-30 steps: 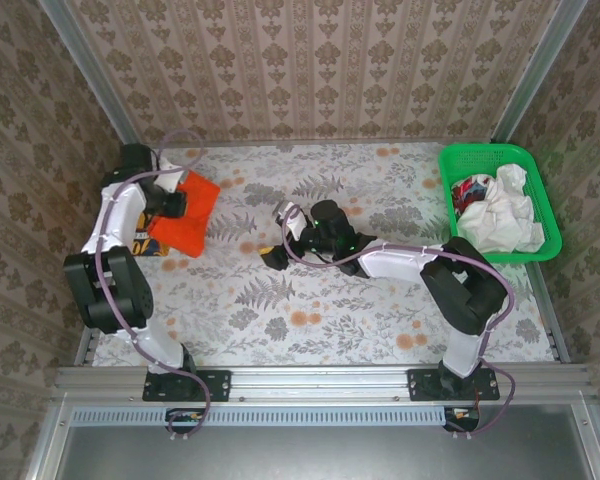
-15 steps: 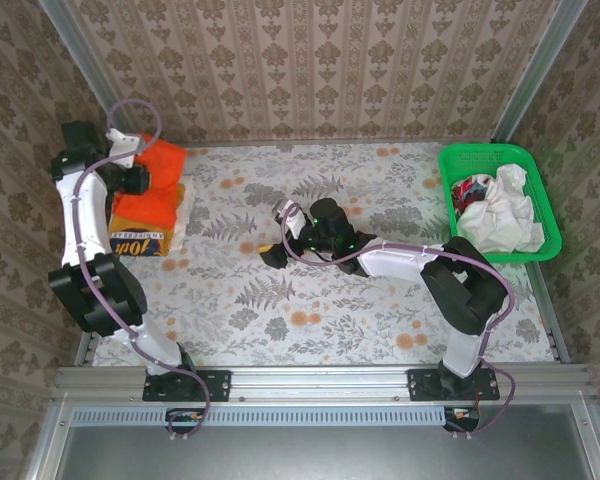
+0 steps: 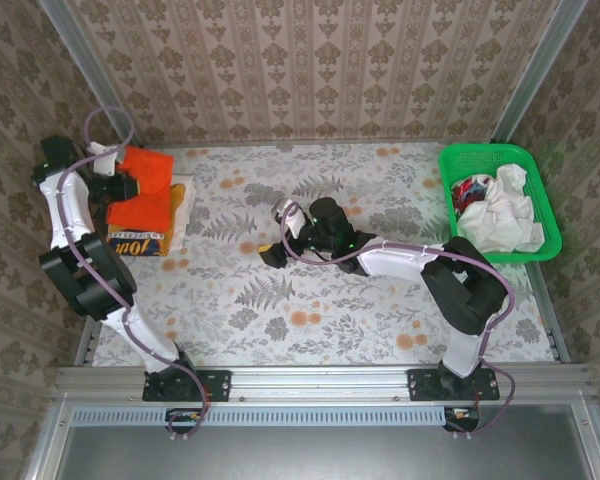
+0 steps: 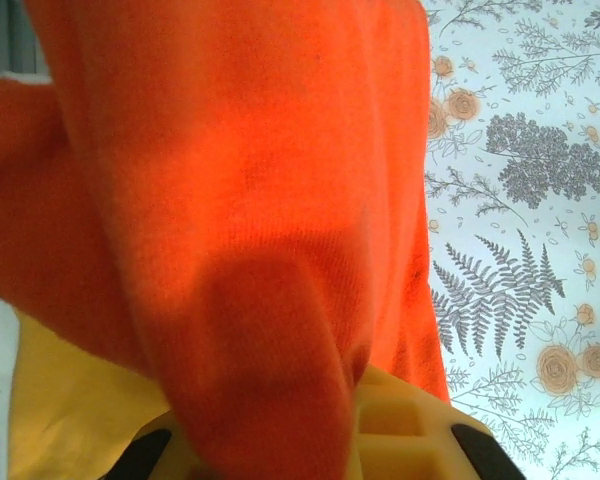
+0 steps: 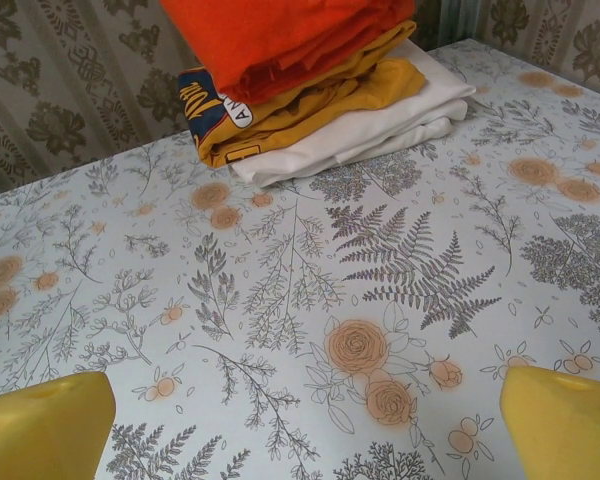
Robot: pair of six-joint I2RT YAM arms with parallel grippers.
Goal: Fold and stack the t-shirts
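Note:
I need to lower the orange fold in my left gripper onto the top of the stack (image 3: 148, 208) (image 4: 80, 390) below next and release it, because cloth still hangs over my fingers.
The orange tee (image 3: 142, 190) lies on top of a stack at the far left, over the yellow tee (image 3: 140, 241) with its navy lettered band and a white tee (image 3: 183, 215). My left gripper (image 3: 120, 186) is shut on a fold of the orange tee (image 4: 240, 200), whose cloth drapes over the yellow fingers (image 4: 400, 430). My right gripper (image 3: 274, 232) hovers open over the table's middle, its fingertips (image 5: 40, 430) wide apart with nothing between them. From there the stack shows orange (image 5: 280, 35), yellow (image 5: 310, 95) and white (image 5: 370, 125) layers.
A green mesh basket (image 3: 485, 150) at the back right holds crumpled white and coloured clothes (image 3: 505, 215). The floral tablecloth (image 3: 310, 310) is bare between the stack and the basket. Patterned walls close in the back and both sides.
My left arm has swung back and to the left, carrying the orange tee from over the stack's right edge further across the yellow one. The right arm has barely moved.

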